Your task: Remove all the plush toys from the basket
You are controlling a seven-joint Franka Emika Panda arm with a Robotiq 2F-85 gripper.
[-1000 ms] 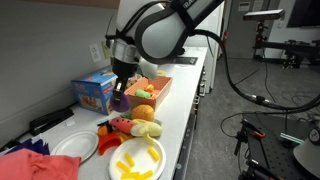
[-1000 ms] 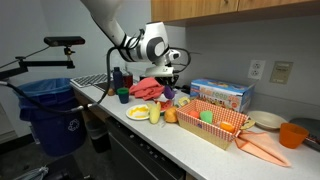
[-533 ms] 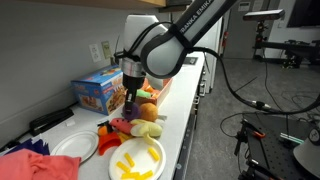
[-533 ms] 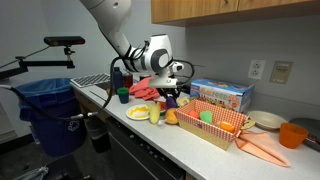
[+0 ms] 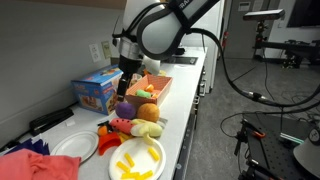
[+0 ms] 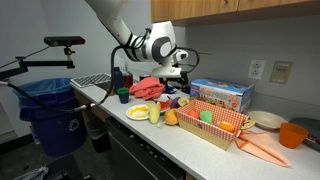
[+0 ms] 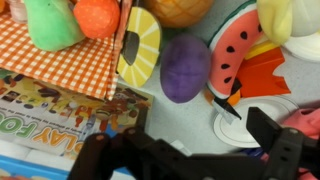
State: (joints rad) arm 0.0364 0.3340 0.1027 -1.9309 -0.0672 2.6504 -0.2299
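Observation:
Next, my gripper moves past the lemon-slice plush and down onto the green plush toy still in the basket (image 6: 214, 130), then closes on the green plush toy.
The basket (image 5: 160, 87) (image 6: 214, 130) (image 7: 60, 62) is salmon-orange with a checked lining. A green plush toy (image 7: 50, 22) (image 6: 207, 116) and a red-orange one (image 7: 97, 15) (image 6: 228, 126) lie in it. On the counter beside it are a purple plush (image 7: 183, 68) (image 5: 126, 108), a lemon-slice plush (image 7: 138, 48), a watermelon plush (image 7: 232, 55), an orange ball (image 7: 180, 10) (image 5: 146, 112) and a yellow plush (image 7: 285, 15) (image 6: 155, 113). My gripper (image 5: 126, 88) (image 6: 178, 90) (image 7: 185, 150) hangs open and empty just above the purple plush.
A blue printed box (image 5: 97, 92) (image 6: 222, 95) stands behind the basket. White plates (image 5: 138, 158) (image 5: 75, 147) and a red cloth (image 5: 25, 165) (image 6: 147, 88) lie past the toys. An orange cup (image 6: 291, 135) sits at the counter's far end, a blue bin (image 6: 48, 110) off the counter.
The gripper opened and let go of the purple plush, which now rests on the counter by the basket. The gripper has since lifted a little above it.

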